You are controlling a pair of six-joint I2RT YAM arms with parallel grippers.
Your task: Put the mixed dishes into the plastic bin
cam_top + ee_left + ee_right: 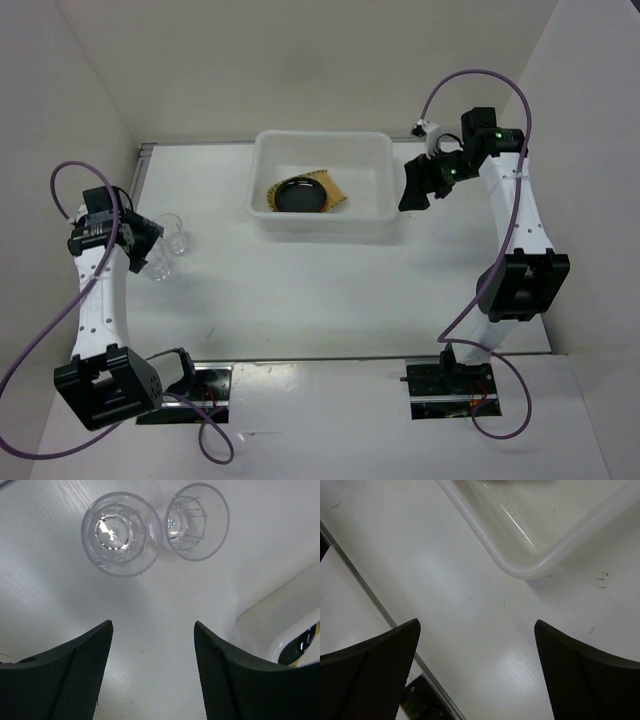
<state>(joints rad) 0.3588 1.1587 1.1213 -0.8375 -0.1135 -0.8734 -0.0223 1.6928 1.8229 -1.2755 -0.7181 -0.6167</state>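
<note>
My left gripper moves down with a turn next, astride the bin-side rim of the nearer clear cup, since that cup's opening leaves room for a finger.
The plastic bin stands at the back centre. In it a black plate lies on the tan bamboo tray. I cannot make out the orange plate. Two clear cups stand upright on the table at the left. My left gripper is open and empty beside them; in the left wrist view the cups stand side by side ahead of the fingers. My right gripper is open and empty just right of the bin; the right wrist view shows the bin's corner.
White walls enclose the table on the left, back and right. A metal strip marks the table's edge in the right wrist view. The bin's corner also shows at the right of the left wrist view.
</note>
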